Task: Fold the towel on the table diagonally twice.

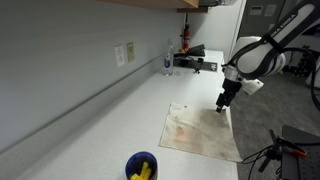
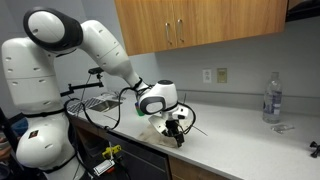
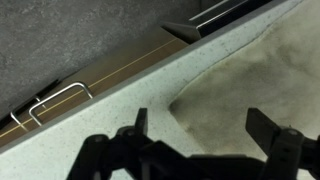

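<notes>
My gripper moves straight down and closes next, since the towel's corner lies just below it by the counter edge, already between the open fingers.
A beige, stained towel (image 1: 200,130) lies flat on the white countertop near its front edge. It also shows in the wrist view (image 3: 255,80), with one corner pointing between my fingers. My gripper (image 1: 224,106) hangs just above the towel's far corner by the counter edge, and it also shows in an exterior view (image 2: 176,132). In the wrist view the gripper (image 3: 205,128) is open, its two dark fingers spread on either side of the towel corner. Nothing is held.
A blue cup with yellow contents (image 1: 141,166) stands near the towel. A clear bottle (image 1: 167,60) and dark objects (image 1: 195,58) stand at the counter's far end; the bottle also shows in an exterior view (image 2: 271,97). The counter edge (image 3: 110,78) runs close to the gripper.
</notes>
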You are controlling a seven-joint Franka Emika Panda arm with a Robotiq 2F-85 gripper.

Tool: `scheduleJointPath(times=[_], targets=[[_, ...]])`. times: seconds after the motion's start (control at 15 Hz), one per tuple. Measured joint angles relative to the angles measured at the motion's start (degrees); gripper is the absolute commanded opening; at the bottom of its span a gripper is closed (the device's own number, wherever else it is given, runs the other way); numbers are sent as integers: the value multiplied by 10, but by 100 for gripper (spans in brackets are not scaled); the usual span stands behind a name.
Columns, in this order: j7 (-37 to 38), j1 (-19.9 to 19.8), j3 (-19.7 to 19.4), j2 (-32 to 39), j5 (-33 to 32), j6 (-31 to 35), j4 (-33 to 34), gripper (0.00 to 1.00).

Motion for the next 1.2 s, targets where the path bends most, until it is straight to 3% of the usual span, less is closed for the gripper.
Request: scheduleJointPath(times=[0.8,1.2], targets=[[30,-3,11,53,6,-33,42,89],[50,-5,7,49,5,-49,43,42]])
